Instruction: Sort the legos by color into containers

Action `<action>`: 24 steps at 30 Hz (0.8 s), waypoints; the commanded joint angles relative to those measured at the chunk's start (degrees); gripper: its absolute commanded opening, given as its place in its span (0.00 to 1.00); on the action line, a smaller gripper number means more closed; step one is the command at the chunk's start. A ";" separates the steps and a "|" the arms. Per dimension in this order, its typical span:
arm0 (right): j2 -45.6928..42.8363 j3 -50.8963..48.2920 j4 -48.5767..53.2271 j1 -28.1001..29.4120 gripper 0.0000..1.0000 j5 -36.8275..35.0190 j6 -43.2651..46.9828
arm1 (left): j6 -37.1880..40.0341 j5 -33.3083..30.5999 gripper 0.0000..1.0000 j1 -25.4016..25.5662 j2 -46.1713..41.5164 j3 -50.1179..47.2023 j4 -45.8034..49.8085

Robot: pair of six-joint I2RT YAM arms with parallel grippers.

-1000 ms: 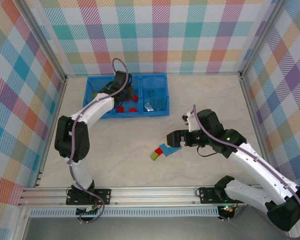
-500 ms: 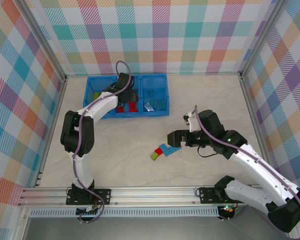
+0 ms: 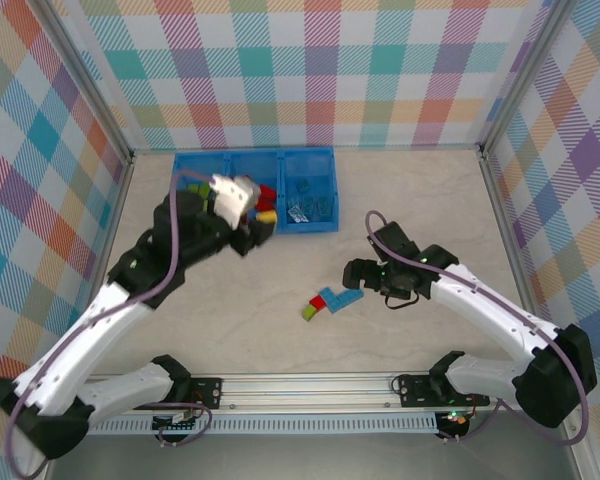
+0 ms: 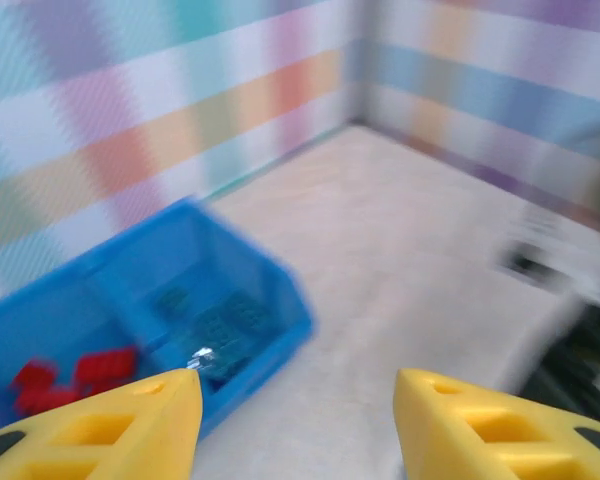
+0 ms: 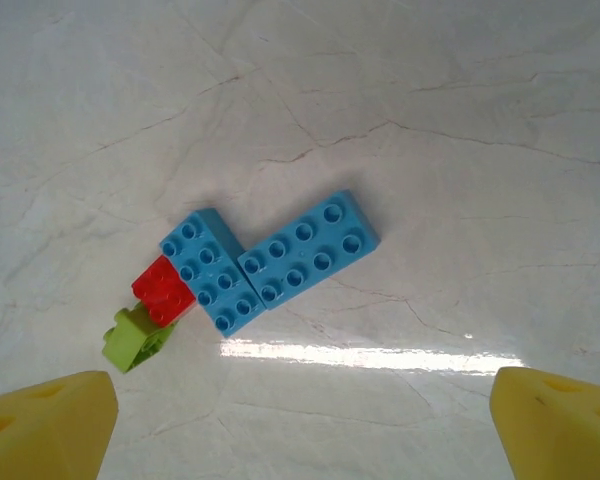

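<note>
My right gripper needs to turn and go down onto the blue brick farthest from the red (image 3: 349,297) (image 5: 308,250) one next, because that brick lies slanted to my right gripper's open fingers.
Four legos lie touching in the middle of the table: two light blue bricks (image 5: 308,247) (image 3: 332,297), a red one (image 5: 163,291) and a lime green one (image 5: 135,338). My right gripper (image 5: 300,425) (image 3: 353,272) hangs open just right of them, with nothing between its fingers. The containers are a blue three-compartment tray (image 3: 320,153) (image 4: 270,335) at the back. Red legos (image 4: 80,372) lie in its middle compartment and blue legos (image 4: 220,325) in the right one. My left gripper (image 4: 297,420) (image 3: 261,229) is open and empty at the tray's front edge; its arm hides part of the tray.
Checked walls close the table on the left, back and right. Bare tabletop (image 3: 420,200) stretches right of the tray and around the loose bricks. The arm bases sit on the rail (image 3: 310,385) at the near edge.
My left gripper has pulled back out of the tray's middle compartment toward the front and opened. The right arm has lowered and shifted slightly beside the loose bricks.
</note>
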State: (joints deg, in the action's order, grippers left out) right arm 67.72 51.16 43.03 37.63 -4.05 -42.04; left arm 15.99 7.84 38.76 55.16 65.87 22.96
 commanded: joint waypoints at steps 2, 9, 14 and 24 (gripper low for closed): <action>2.76 -3.40 -7.29 2.44 0.96 -4.09 -12.24 | 27.43 12.63 0.59 6.23 -5.89 -8.79 12.28; 11.13 -2.16 -7.20 6.84 1.00 -8.14 -28.57 | 35.40 11.01 0.73 7.05 -8.58 -19.22 9.53; 21.58 7.11 8.05 8.45 1.00 -12.91 -36.20 | 36.41 9.45 0.73 7.05 -6.30 -19.14 11.52; 29.91 9.96 2.01 8.96 0.97 -12.65 -34.77 | 38.62 7.74 0.74 7.11 -6.33 -21.30 13.03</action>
State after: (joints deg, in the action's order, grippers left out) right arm 95.98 60.38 45.32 46.22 -15.73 -74.67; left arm 52.75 15.14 45.30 49.23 45.23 34.83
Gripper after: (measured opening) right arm 0.970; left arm 0.740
